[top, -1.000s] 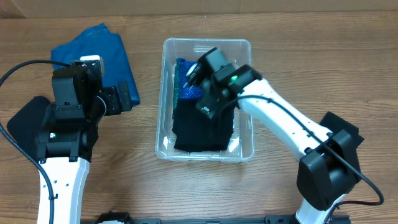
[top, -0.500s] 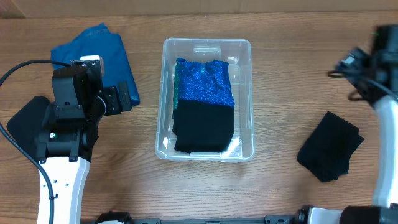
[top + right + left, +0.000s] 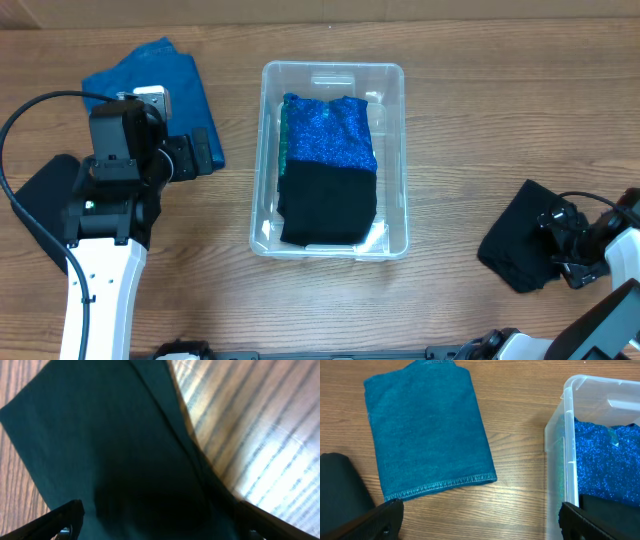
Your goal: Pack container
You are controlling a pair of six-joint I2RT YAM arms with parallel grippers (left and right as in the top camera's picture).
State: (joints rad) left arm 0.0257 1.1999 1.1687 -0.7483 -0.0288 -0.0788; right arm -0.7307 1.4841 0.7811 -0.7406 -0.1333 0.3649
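Observation:
My right gripper should go slightly down, outward and to the left next onto the black cloth's side by the arm (image 3: 544, 244) (image 3: 157, 522) and close, because cloth is already right under my open fingers.
The clear container (image 3: 392, 150) stands mid-table and holds a sparkly blue cloth (image 3: 330, 130) at the back and a black cloth (image 3: 328, 205) at the front. Its left wall shows in the left wrist view (image 3: 557, 460). My left gripper (image 3: 200, 152) is open and empty, between the container and a folded blue denim cloth (image 3: 150, 75), seen closer in the left wrist view (image 3: 425, 430). My right gripper (image 3: 558, 245) is open right over a folded black cloth (image 3: 515, 245) at the right front, which fills the right wrist view (image 3: 110, 445).
A dark pad (image 3: 40, 195) lies under the left arm at the table's left edge. Bare wood lies between the container and the black cloth at the right.
My right arm left the container, swung out to the far right, then came down over the black cloth at the right front. The left arm barely moved.

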